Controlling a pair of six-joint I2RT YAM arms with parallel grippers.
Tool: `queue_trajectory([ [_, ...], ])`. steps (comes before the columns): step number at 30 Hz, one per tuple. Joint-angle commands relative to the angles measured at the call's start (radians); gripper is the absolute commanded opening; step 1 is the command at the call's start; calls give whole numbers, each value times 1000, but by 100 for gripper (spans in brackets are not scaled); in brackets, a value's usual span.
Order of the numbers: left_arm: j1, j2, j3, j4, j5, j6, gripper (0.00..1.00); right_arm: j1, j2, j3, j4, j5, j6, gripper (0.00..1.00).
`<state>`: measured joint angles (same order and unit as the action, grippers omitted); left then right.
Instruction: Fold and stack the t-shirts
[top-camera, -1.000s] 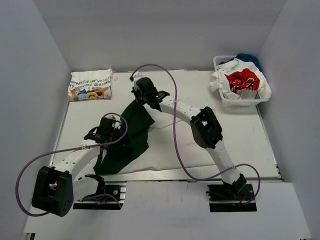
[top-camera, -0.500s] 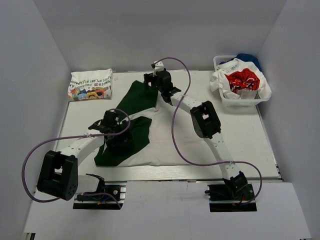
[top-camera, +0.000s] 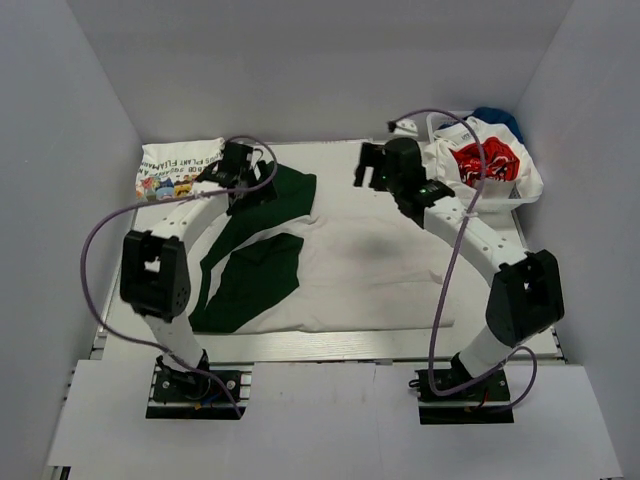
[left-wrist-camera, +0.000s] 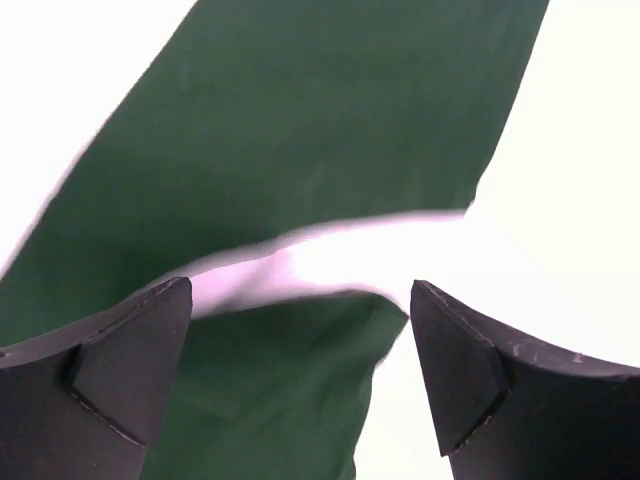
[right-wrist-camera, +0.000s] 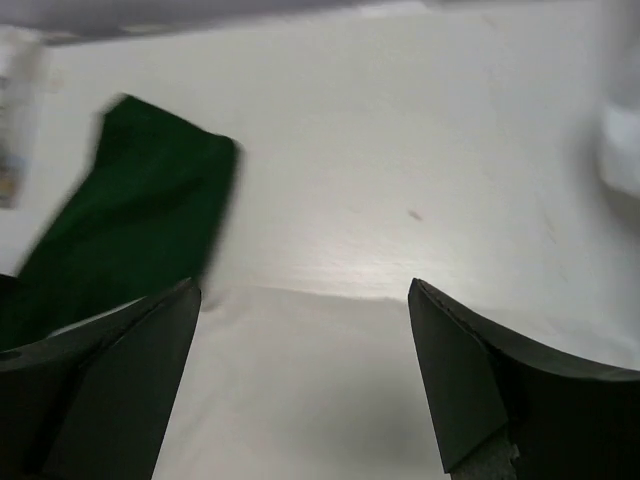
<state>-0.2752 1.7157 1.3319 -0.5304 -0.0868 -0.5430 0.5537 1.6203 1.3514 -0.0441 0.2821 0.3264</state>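
My left gripper should next move outward and down onto the green sleeve's far corner (top-camera: 269, 166) and close there, because that corner is lying flat beyond my open fingers.
A white t-shirt (top-camera: 350, 280) with dark green sleeves lies spread flat across the middle of the table. One green sleeve (top-camera: 275, 200) points toward the back left. My left gripper (top-camera: 243, 176) hovers over that sleeve's far end, open, and in the left wrist view the green cloth (left-wrist-camera: 330, 130) lies below the empty left gripper (left-wrist-camera: 300, 370). My right gripper (top-camera: 368, 168) hangs open above the shirt's back edge; its wrist view shows the right gripper (right-wrist-camera: 300, 385) empty over the white cloth (right-wrist-camera: 300, 400), with the green sleeve (right-wrist-camera: 130, 230) off to the left.
A folded t-shirt (top-camera: 180, 170) with colourful print lies at the back left corner. A white basket (top-camera: 452, 202) at the back right holds more tees, one with a red print (top-camera: 485, 160). The right arm's elbow (top-camera: 525, 295) stands near the table's right edge.
The right gripper let go of the green sleeve and swung right toward the basket. The left gripper moved from the shirt's left side to the back left. The sleeve now lies flat.
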Motion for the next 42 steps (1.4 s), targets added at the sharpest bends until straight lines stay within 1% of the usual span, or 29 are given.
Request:
queue_trajectory([
  [1, 10, 139, 278, -71, -100, 83, 100, -136, 43, -78, -289, 72, 126, 90],
  [2, 10, 260, 358, -95, -113, 103, 100, -156, 56, -75, -325, 62, 131, 90],
  [3, 19, 330, 444, -127, -138, 113, 100, -172, 75, -60, -358, 72, 146, 90],
  [4, 19, 397, 631, -191, -171, 133, 100, -213, 88, -55, -368, 89, 152, 90],
  [5, 19, 468, 729, -218, -183, 152, 100, -225, 98, -48, -379, 98, 161, 90],
  [6, 19, 611, 833, -250, -183, 181, 100, -236, 124, -41, -381, 104, 169, 90],
  [7, 30, 681, 1047, -308, -173, 193, 100, -274, 136, -28, -381, 89, 169, 90],
  [9, 39, 778, 1182, -298, -151, 219, 100, -297, 185, 6, -399, 81, 180, 90],
  [11, 39, 783, 1112, -119, -139, 248, 100, -337, 208, 34, -413, 66, 187, 90],
  [12, 39, 768, 1018, -49, -127, 259, 100, -348, 228, 43, -421, 71, 192, 90],
  [13, 39, 768, 1000, 34, -116, 271, 100, -365, 245, 63, -424, 66, 194, 90],
  [14, 39, 794, 1018, 24, -104, 272, 100, -374, 256, 68, -431, 72, 197, 90],
  [15, 39, 824, 1117, -2, -103, 272, 100, -388, 257, 69, -431, 66, 197, 90],
  [17, 39, 869, 1170, -23, -123, 272, 100, -393, 260, 69, -427, 72, 195, 90],
  [21, 48, 869, 1067, 72, -87, 284, 100, -413, 273, 66, -419, 65, 194, 90],
  [22, 48, 898, 1067, 72, -77, 284, 100, -411, 286, 68, -415, 60, 194, 90],
  [23, 48, 942, 1111, 72, -68, 272, 100, -411, 294, 68, -404, 42, 191, 90],
  [24, 48, 943, 1134, 72, -68, 272, 98, -411, 294, 68, -404, 37, 191, 90],
  [26, 48, 969, 1145, 72, -54, 272, 91, -405, 309, 60, -384, 35, 197, 90],
  [27, 48, 969, 1127, 102, -54, 272, 86, -411, 317, 57, -378, 26, 203, 90],
  [28, 48, 969, 1107, 115, -36, 272, 74, -411, 320, 52, -358, 22, 212, 90],
  [30, 48, 946, 1054, 133, -16, 272, 62, -410, 351, 66, -353, 9, 224, 90],
  [31, 48, 946, 1043, 142, -16, 272, 52, -405, 357, 69, -353, 38, 244, 90],
  [34, 48, 946, 1033, 142, -28, 272, 31, -402, 388, 75, -317, 71, 266, 89],
  [35, 48, 946, 1024, 142, -43, 272, 13, -402, 395, 74, -285, 78, 278, 88],
  [36, 48, 946, 1024, 142, -44, 272, 7, -399, 406, 54, -271, 84, 281, 88],
  [37, 48, 946, 1014, 151, -44, 272, 2, -399, 415, 52, -242, 86, 301, 88],
  [38, 48, 946, 1014, 152, -44, 272, 0, -399, 420, 49, -215, 81, 307, 88],
  [42, 48, 934, 995, 165, -44, 272, 0, -388, 423, 5, -87, 68, 303, 80],
])
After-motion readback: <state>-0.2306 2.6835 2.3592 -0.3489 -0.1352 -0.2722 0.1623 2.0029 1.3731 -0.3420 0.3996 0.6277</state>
